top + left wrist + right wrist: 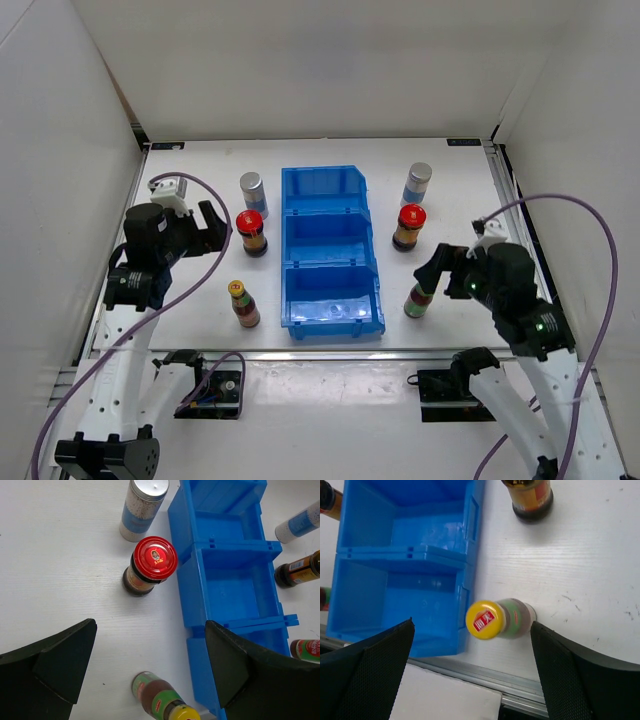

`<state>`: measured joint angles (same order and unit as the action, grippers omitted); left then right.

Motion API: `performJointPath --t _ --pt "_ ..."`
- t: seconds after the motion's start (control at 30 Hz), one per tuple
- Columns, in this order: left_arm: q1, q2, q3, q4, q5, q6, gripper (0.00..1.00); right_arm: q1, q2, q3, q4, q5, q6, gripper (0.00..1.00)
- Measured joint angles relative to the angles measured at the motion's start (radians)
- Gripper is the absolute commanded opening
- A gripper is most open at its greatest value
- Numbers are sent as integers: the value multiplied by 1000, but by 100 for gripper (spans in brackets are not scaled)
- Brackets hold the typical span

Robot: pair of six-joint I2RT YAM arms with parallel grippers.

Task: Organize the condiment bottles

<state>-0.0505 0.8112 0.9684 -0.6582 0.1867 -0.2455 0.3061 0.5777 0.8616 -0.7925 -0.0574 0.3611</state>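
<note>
My right gripper lowers around the yellow-capped bottle just under its cap [421,294] [509,618] next and closes. The bottle stands below, framed between the gripper's open fingers.
Six bottles stand on the white table, three each side of the blue bin [330,250]. Left side: a silver-capped bottle [252,193], a red-capped brown bottle [250,232] and a slim yellow-capped bottle [243,303]. Right side: a silver-capped bottle [417,184], a red-capped bottle [409,227] and a yellow-capped bottle [420,298]. My left gripper [205,228] is open and empty, just left of the red-capped bottle [151,565]. My right gripper [440,272] is open above the right yellow-capped bottle [492,619], not touching it.
The bin's three compartments [235,575] hold nothing. White walls enclose the table on three sides. The table's front metal edge [520,687] runs just below the right yellow-capped bottle. The left yellow-capped bottle [162,700] stands between the left fingers in that view.
</note>
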Motion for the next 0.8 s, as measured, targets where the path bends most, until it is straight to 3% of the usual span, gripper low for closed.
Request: performJointPath --t 0.1,0.37,0.8 --pt "-5 -5 0 0 -16 0 100 3 -69 -63 -2 16 26 100" --pt "-5 -9 0 0 -42 -3 100 4 -70 -165 78 75 70 100" --pt "-5 -8 0 0 -49 -8 100 4 -79 -271 145 136 127 77"
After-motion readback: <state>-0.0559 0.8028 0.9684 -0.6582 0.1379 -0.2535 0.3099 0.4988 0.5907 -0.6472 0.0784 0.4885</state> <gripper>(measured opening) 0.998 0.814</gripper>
